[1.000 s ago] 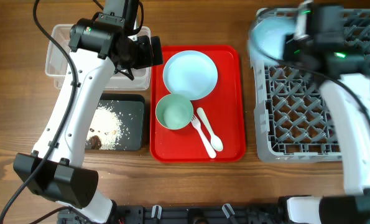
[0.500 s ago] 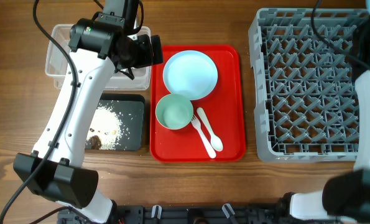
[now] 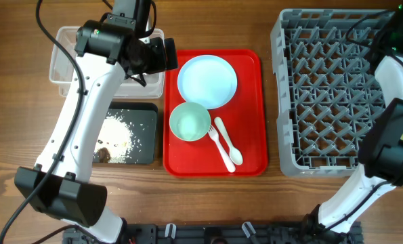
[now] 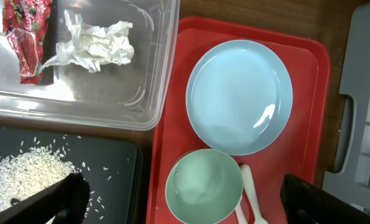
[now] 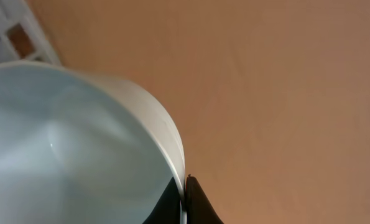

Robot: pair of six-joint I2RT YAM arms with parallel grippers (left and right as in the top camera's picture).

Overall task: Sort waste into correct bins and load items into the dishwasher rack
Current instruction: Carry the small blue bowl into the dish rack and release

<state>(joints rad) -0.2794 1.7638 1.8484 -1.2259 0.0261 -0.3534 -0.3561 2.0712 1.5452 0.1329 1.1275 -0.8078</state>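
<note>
My right gripper goes left in the overhead view next and lowers the bowl onto the grey rack's far end [image 3: 361, 62], since the slots there are empty.
My left gripper [image 4: 185, 200] is open and empty, hovering above the pale-green bowl [image 4: 203, 185] and the black tray's edge; in the overhead view it [image 3: 158, 57] is over the clear tub [image 3: 59, 64]. The tub holds the red wrapper [image 4: 26, 34] and white napkin [image 4: 97, 43]. The black tray [image 3: 143, 115] holds rice crumbs [image 3: 120, 132] and a brown lump [image 3: 103, 154]. My right gripper [image 5: 185, 199] is shut on the rim of the small light-blue bowl [image 5: 60, 143], off the overhead view's top right. The grey rack [image 3: 330, 88] looks empty but for a yellow item at its right. The yellow cup partly shows at the overhead view's right edge.
The red tray [image 3: 252, 102] carries the light-blue plate [image 3: 207, 81], green bowl [image 3: 189, 122], white fork [image 3: 221, 152] and spoon [image 3: 234, 152]. My right arm [image 3: 394, 61] runs along the rack's right side. Bare wood lies between tray and rack.
My right arm, holding the light-blue bowl, swung from above the rack's far left corner to the far right, out of the overhead frame. The left arm has not moved.
</note>
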